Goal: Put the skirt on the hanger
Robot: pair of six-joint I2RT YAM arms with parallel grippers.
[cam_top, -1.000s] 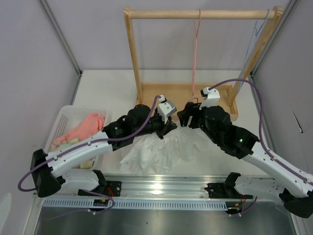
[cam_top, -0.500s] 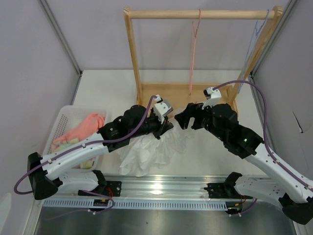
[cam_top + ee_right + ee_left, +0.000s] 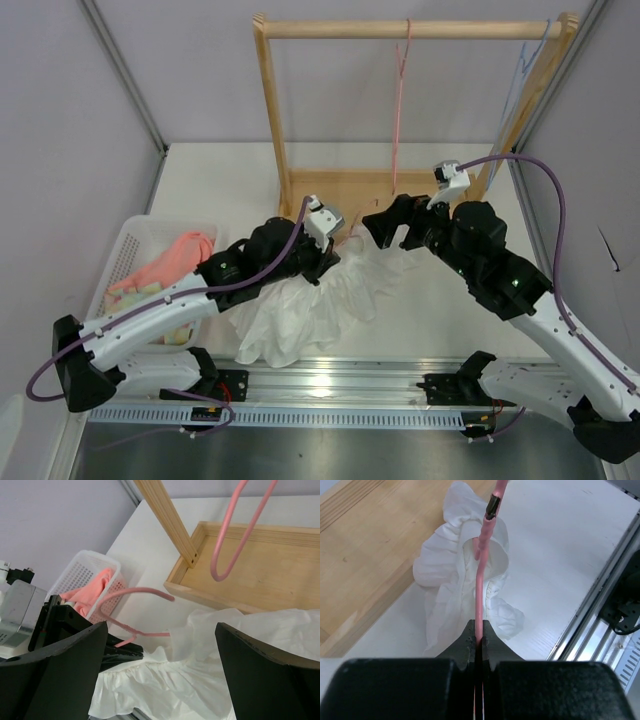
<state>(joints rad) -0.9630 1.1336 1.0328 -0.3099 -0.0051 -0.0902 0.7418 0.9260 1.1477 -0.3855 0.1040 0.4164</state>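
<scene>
My left gripper rises outward next to hook and release the hanger on the bar's empty end (image 3: pixel 281 28) by the basket-side post, as it lies above and outward.
The white crinkled skirt (image 3: pixel 310 300) lies bunched on the table between the arms. My left gripper (image 3: pixel 328 245) is shut on the pale pink wire hanger (image 3: pixel 480 585). In the left wrist view the wire runs from the jaws (image 3: pixel 480 626) into a fold of the skirt (image 3: pixel 452 575). My right gripper (image 3: pixel 392 222) is open and empty, above the skirt's far right edge. In the right wrist view its fingers (image 3: pixel 55 675) stand wide apart over the skirt (image 3: pixel 200 680), and the hanger's hook (image 3: pixel 135 594) sticks out at the left.
A wooden rack (image 3: pixel 400 30) stands at the back with a deeper pink hanger (image 3: pixel 398 100) and a light blue hanger (image 3: pixel 525 60) on its bar; its tray base (image 3: pixel 260 555) is just behind the skirt. A white basket (image 3: pixel 135 245) with pink and yellow clothes (image 3: pixel 170 260) is at left.
My right gripper has drawn up and back to the right, away from the skirt. The left gripper and hanger have shifted slightly left, and the skirt has bunched leftward with them.
</scene>
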